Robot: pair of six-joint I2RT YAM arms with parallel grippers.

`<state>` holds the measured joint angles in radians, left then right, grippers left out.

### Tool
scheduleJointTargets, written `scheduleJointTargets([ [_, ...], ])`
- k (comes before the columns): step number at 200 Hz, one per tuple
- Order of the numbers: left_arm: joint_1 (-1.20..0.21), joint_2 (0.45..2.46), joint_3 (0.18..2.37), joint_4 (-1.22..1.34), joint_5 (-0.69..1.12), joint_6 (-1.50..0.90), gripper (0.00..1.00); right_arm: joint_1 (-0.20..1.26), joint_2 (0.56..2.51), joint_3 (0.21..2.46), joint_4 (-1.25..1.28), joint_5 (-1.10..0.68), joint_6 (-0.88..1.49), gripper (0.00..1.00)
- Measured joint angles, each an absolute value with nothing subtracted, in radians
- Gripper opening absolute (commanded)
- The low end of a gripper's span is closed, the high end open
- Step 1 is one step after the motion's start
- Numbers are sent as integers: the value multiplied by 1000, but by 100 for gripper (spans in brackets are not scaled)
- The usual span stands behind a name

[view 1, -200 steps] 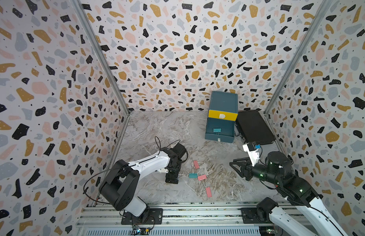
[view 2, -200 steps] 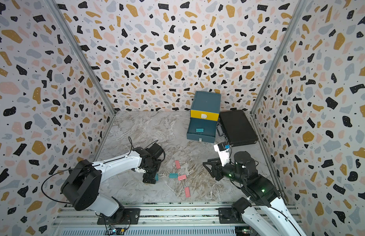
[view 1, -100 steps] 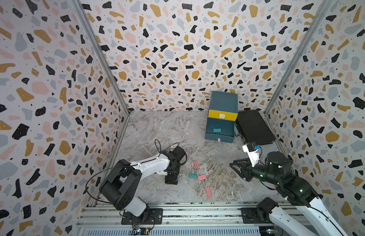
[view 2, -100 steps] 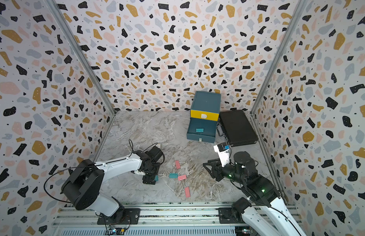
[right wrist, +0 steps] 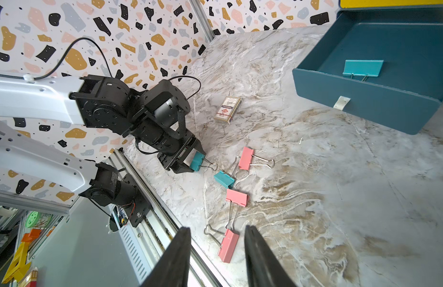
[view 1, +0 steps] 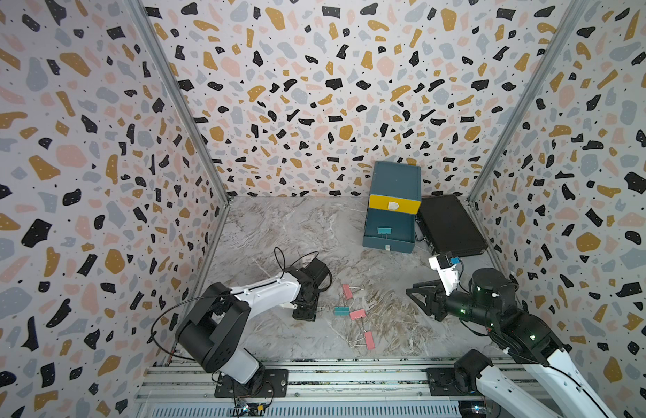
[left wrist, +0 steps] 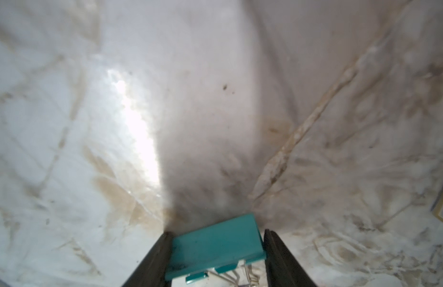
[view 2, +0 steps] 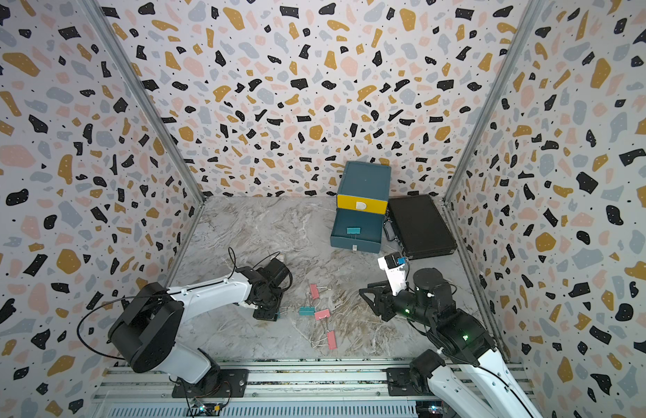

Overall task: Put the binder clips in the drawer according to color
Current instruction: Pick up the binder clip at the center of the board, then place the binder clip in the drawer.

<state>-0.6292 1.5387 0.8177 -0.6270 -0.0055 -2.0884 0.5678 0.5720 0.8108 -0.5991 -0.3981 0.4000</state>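
My left gripper will next move up from the marble and outward over the pulled-out teal drawer (view 1: 389, 227) to release its clip, since a teal one is already inside.
My left gripper (left wrist: 217, 232) is shut on a teal binder clip (left wrist: 215, 244) low at the table, left of the loose clips; the right wrist view shows this grip (right wrist: 190, 159). On the marble lie another teal clip (view 1: 340, 310) and three pink clips (view 1: 347, 290) (view 1: 357, 314) (view 1: 369, 339). The drawer cabinet (view 1: 395, 181) stands at the back, its teal drawer (view 1: 386, 247) below the yellow one pulled out with one teal clip (view 1: 384, 230) inside. My right gripper (right wrist: 218, 229) hovers open and empty to the right of the clips (view 1: 417, 295).
A flat black case (view 1: 448, 224) lies right of the cabinet. A small printed card box (right wrist: 228, 109) sits on the marble behind the left arm. Patterned walls close in three sides, and a metal rail (view 1: 314, 376) runs along the front.
The left gripper's jaws have closed on the teal clip, and its wrist has shifted slightly. The right arm has not moved.
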Motion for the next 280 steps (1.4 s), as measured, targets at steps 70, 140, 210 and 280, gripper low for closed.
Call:
scheduleJointTargets([
  [70,-627,1521,885,-455,-157,-2082,37,568,576,805,-561,-410,399,40],
  [140,-628,1715,1359,-239,-80,-1683,35,567,661,877,-522,-89,401,40],
  [210,-683,2012,1783,-233,19,-1416,36,564,660,927,-486,67,404,40],
  [280,-704,2176,1948,-289,43,-1364,75,564,607,913,-491,66,423,40],
])
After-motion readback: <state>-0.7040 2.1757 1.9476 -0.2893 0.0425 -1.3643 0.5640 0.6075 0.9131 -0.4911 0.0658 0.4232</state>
